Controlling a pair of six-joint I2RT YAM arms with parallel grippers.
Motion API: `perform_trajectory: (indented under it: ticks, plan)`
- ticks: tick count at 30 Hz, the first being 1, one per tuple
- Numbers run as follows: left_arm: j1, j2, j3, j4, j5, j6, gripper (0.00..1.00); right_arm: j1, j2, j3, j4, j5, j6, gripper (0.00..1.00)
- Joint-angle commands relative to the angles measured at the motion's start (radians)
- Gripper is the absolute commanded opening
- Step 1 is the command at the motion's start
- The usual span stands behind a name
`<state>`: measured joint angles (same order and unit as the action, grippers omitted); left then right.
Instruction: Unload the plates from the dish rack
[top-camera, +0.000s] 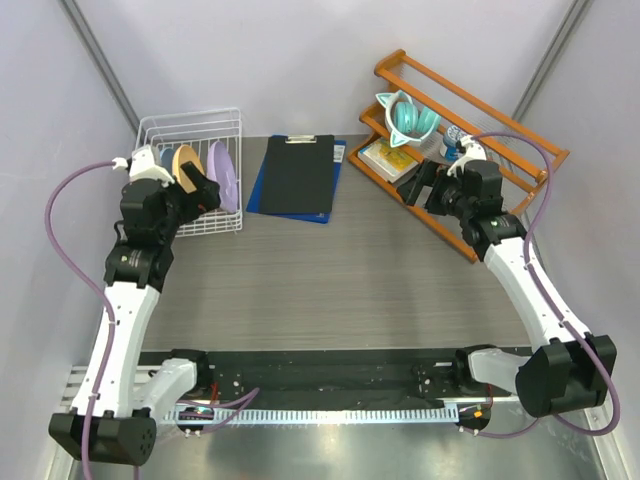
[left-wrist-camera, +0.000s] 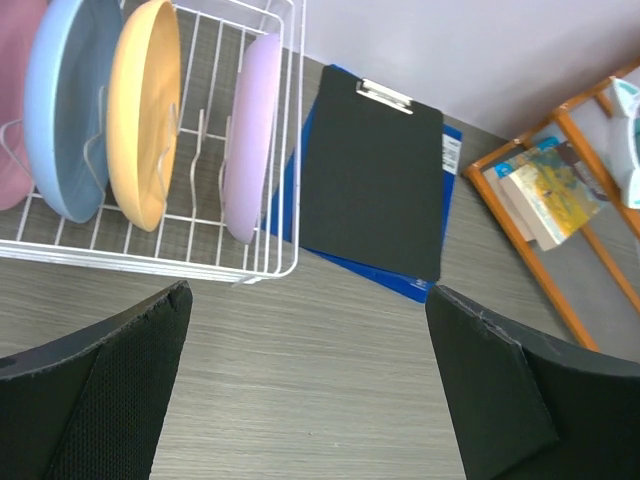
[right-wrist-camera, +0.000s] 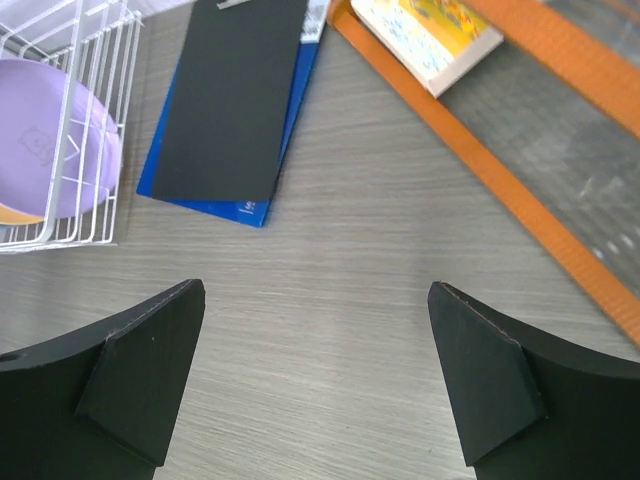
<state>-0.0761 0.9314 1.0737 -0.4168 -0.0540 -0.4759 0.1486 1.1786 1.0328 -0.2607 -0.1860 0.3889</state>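
Note:
My left gripper will next come down and move outward until its fingers are on both sides of the near rim of the lavender plate (top-camera: 222, 175).
The white wire dish rack (top-camera: 190, 120) stands at the back left. In the left wrist view the rack (left-wrist-camera: 150, 262) holds the pink plate (left-wrist-camera: 12, 110), light blue plate (left-wrist-camera: 55, 110), orange plate (left-wrist-camera: 145, 110) and lavender plate (left-wrist-camera: 250, 135), all upright on edge. From the top I see the orange plate (top-camera: 185, 163) and the lavender plate (top-camera: 222, 175). My left gripper (top-camera: 203, 190) (left-wrist-camera: 308, 290) is open and empty just in front of the rack. My right gripper (top-camera: 425, 185) (right-wrist-camera: 315, 285) is open and empty over the table at the right. The lavender plate (right-wrist-camera: 60, 140) also shows in the right wrist view.
A black clipboard (top-camera: 298, 172) lies on a blue folder (top-camera: 262, 185) right of the rack. An orange wooden shelf rack (top-camera: 500, 140) stands at the back right with teal-and-white headphones (top-camera: 408, 115) and a book (top-camera: 385, 155) on it. Grey walls close in both sides.

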Motion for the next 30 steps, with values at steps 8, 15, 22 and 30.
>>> perform_trajectory:
  ticks: [8, 15, 22, 30]
  plan:
    - [0.002, 0.151, 0.065, 0.162, -0.017, 0.068, 1.00, -0.003, 0.116, -0.076, 0.155, -0.047, 0.081, 1.00]
    - [-0.005, 0.383, 0.077, 0.340, -0.104, 0.082, 0.99, -0.003, 0.111, -0.094, 0.144, 0.043, 0.012, 1.00]
    - [-0.043, 0.563, 0.143, 0.449, -0.256, 0.154, 0.93, -0.003, 0.156, -0.088, 0.127, 0.059, -0.025, 1.00]
    - [-0.126, 0.676, 0.180, 0.490, -0.510, 0.270, 0.45, -0.003, 0.200, -0.105, 0.156, 0.059, -0.012, 0.99]
